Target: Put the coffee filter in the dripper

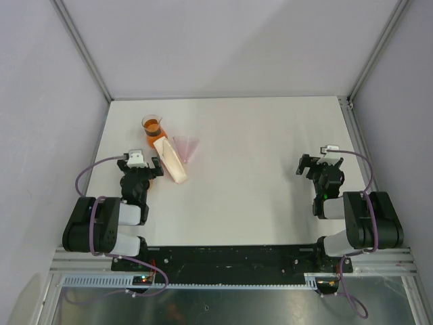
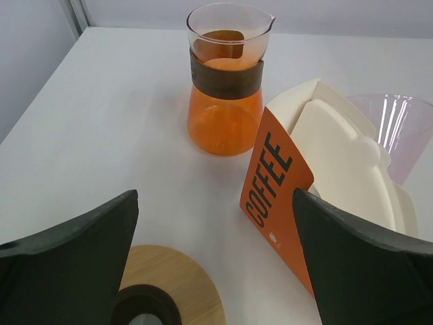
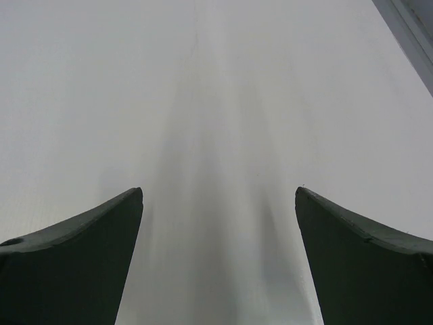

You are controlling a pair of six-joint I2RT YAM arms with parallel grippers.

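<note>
The beaker stands outward. My left gripper will next reach outward, tip the fingers down and close on the rim side clear of the stack [image 1: 143, 122] [image 2: 189, 27].
The dripper [image 1: 187, 146], a translucent pink cone, lies on its side at the back left of the table, and its rim shows in the left wrist view [image 2: 400, 128]. Against it leans a cream stack of folded filters [image 1: 170, 160] in an orange "COFFEE" sleeve [image 2: 274, 181]. No single loose coffee filter shows apart from the stack. My left gripper [image 1: 153, 166] is open and empty, just left of the stack, with the sleeve near its right finger [image 2: 215, 196]. My right gripper [image 1: 306, 164] is open and empty over bare table at the right [image 3: 220, 191].
A clear glass beaker tinted orange [image 1: 153, 126] with a dark band [image 2: 225, 78] stands behind the stack. A round wooden disc with a black ring [image 2: 172, 288] lies under my left gripper. Grey walls and metal posts enclose the table [image 1: 270, 203].
</note>
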